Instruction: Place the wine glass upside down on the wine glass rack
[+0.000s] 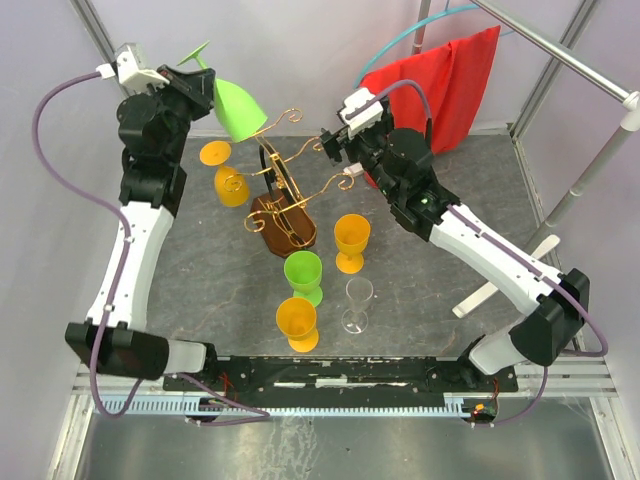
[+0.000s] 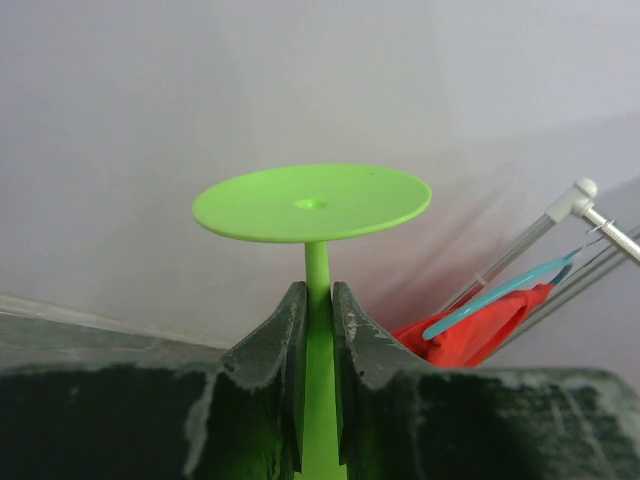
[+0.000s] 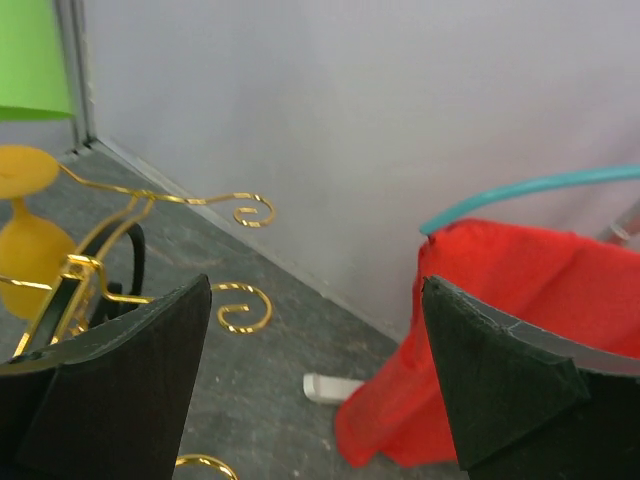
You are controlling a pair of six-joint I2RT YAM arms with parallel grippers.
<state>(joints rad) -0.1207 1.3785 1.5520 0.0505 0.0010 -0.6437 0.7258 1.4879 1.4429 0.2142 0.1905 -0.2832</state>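
Observation:
I need to lower my left gripper back to the empty curl [image 1: 235, 184] beside the hanging orange glass, turn the bowl down and let go, because the curl is below and back from my left gripper.
My left gripper [image 1: 207, 78] is shut on the stem of a green wine glass [image 1: 238, 106], held high at the back left. The glass is tilted, its bowl towards the wine glass rack [image 1: 284, 222] and its foot up and away. The left wrist view shows the flat green foot [image 2: 312, 203] above my left gripper [image 2: 318, 292], with the stem pinched between the fingers. The rack has a dark wooden base and gold wire arms [image 3: 243, 306]. My right gripper [image 1: 336, 143] stands open by the rack's right arms. Nothing is between the fingers of the right gripper [image 3: 315, 290].
An orange glass [image 1: 226, 176] hangs bowl-down at the rack's left arm. Upright on the table in front stand an orange glass [image 1: 352, 241], a green glass [image 1: 304, 275], another orange glass [image 1: 297, 323] and a clear glass [image 1: 357, 304]. A red cloth [image 1: 448, 82] hangs at the back right.

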